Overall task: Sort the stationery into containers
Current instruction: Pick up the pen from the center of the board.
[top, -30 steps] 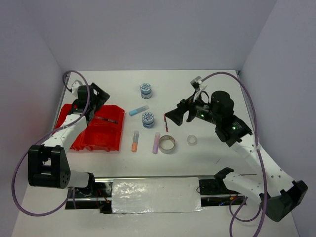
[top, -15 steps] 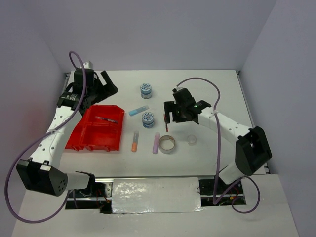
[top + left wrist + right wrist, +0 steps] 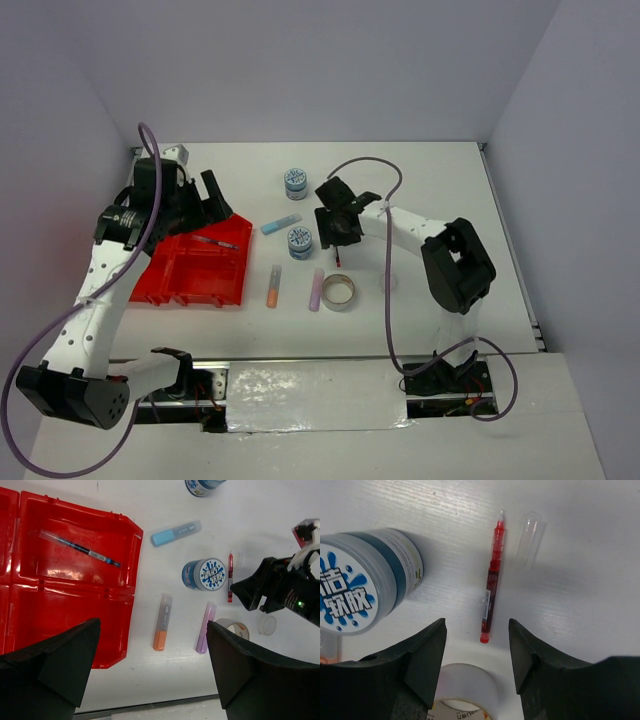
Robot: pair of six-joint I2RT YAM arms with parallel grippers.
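Next, my left gripper moves across and down onto the clear pen cap, since the cap lies below my gripper and to its right in the top view.
The red tray (image 3: pixel 170 280) lies at the left with the teal pen (image 3: pixel 215 241) in a far compartment; the left wrist view shows both, tray (image 3: pixel 60 615) and pen (image 3: pixel 80 549). My left gripper (image 3: pixel 212 197) hangs open and empty high above the tray's far right corner (image 3: pixel 152 667). My right gripper (image 3: pixel 338 238) is open and empty, low over the red pen (image 3: pixel 491 587), whose end shows (image 3: pixel 338 262). Its fingers straddle the pen's near end (image 3: pixel 477 652). Two blue-patterned tubs (image 3: pixel 295 182) (image 3: pixel 299 240), light-blue (image 3: pixel 281 224), orange (image 3: pixel 272 286) and lilac sticks (image 3: pixel 317 289) lie on the table.
A grey tape ring (image 3: pixel 338 292) lies just near of the right gripper (image 3: pixel 462 690); a clear tape ring (image 3: pixel 388 284) lies to its right. A clear pen cap (image 3: pixel 530 532) lies beside the red pen's tip. A tub (image 3: pixel 355 587) stands left of the pen.
The right gripper has swung left and down over the red pen. The left gripper has risen and drawn back from the tray, where the teal pen stays.
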